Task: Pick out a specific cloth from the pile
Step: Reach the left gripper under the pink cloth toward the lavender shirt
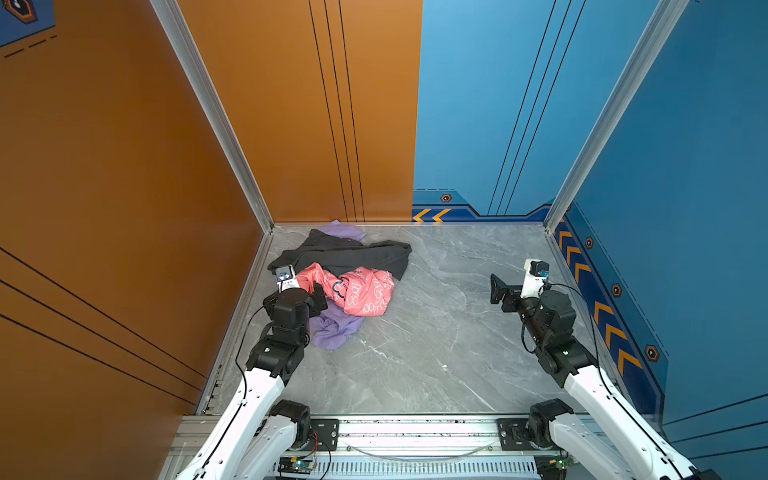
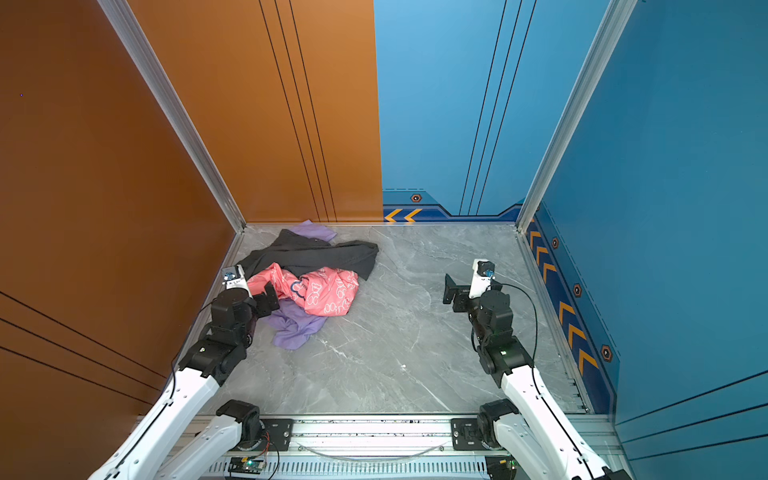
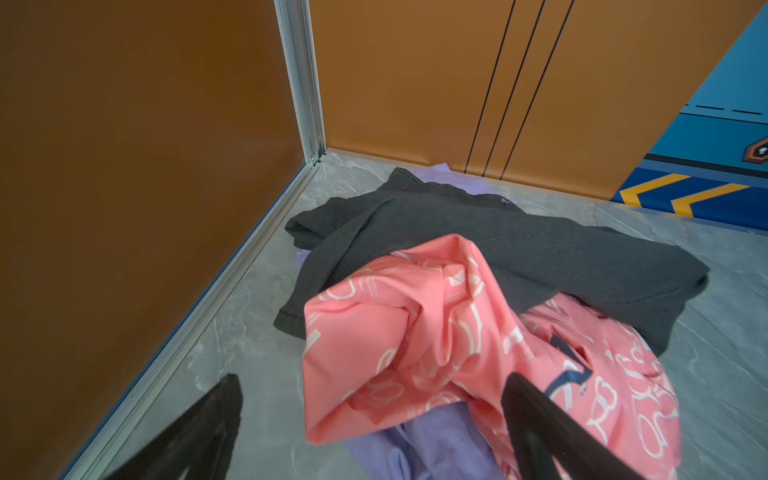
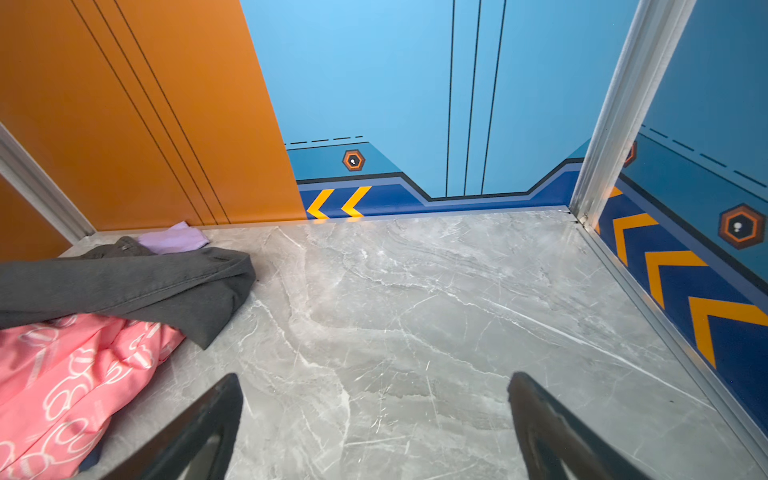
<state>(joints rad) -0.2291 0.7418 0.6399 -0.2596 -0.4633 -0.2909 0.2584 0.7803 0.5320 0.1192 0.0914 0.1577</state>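
My left gripper turns and lowers onto the lilac cloth [image 1: 332, 328] [image 3: 428, 440] beside the pink garment's near fold next. That exposed part of the lilac cloth lies below the gripper's open fingers.
The pile [image 1: 338, 270] lies at the table's back left corner. A dark grey garment [image 1: 353, 253] drapes over its far side, and a coral-pink printed garment [image 1: 361, 291] sits in front of it. The lilac cloth [image 1: 332, 328] [image 2: 293, 328] sticks out from under the pink one at the near side; another lilac bit [image 1: 343, 230] [image 4: 174, 239] shows behind the grey one. My left gripper [image 1: 318, 297] [image 3: 372, 377] hangs open at the pile's near-left edge, its fingers either side of the pink fold and the cloth [image 3: 428, 440]. My right gripper [image 1: 496, 289] [image 4: 375, 375] is open over bare table, far right.
Grey marble table [image 1: 436, 332] boxed in by an orange wall [image 1: 124, 187] on the left and behind the pile, and blue walls [image 1: 685, 208] at the back and right. Aluminium corner posts [image 1: 257, 208] stand at the back corners. A metal rail [image 1: 415, 432] runs along the front.
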